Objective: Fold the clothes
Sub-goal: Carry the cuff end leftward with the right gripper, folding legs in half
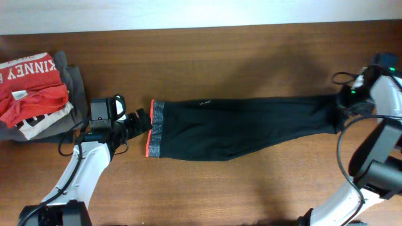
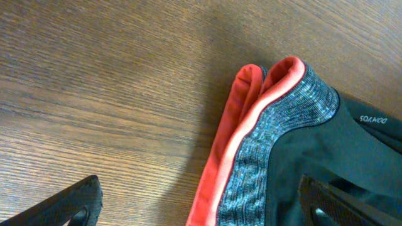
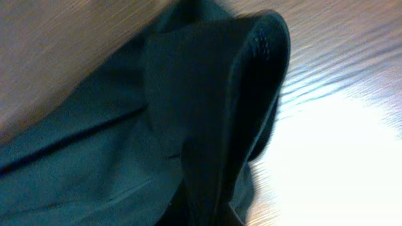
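The right gripper carries the leg ends to the left in the overhead view, onto the pants' middle (image 1: 230, 124), and releases them there next, because the legs lie unfolded.
The long black pants (image 1: 239, 129) lie flat across the table, legs together. The grey waistband with red-orange trim (image 1: 156, 129) is at the left and the leg ends are at the right. My left gripper (image 1: 141, 120) is open just left of the waistband. In the left wrist view the waistband (image 2: 276, 144) lies between its spread fingers (image 2: 201, 210), not gripped. My right gripper (image 1: 344, 107) is at the leg ends and shut on them. In the right wrist view the black fabric (image 3: 157, 125) bunches up, the hem is raised, and the fingers are hidden.
A red T-shirt with white lettering (image 1: 28, 88) lies on folded grey garments (image 1: 72, 78) at the far left, close behind my left arm. The table's back edge (image 1: 188, 28) meets a white wall. Bare wood lies in front of and behind the pants.
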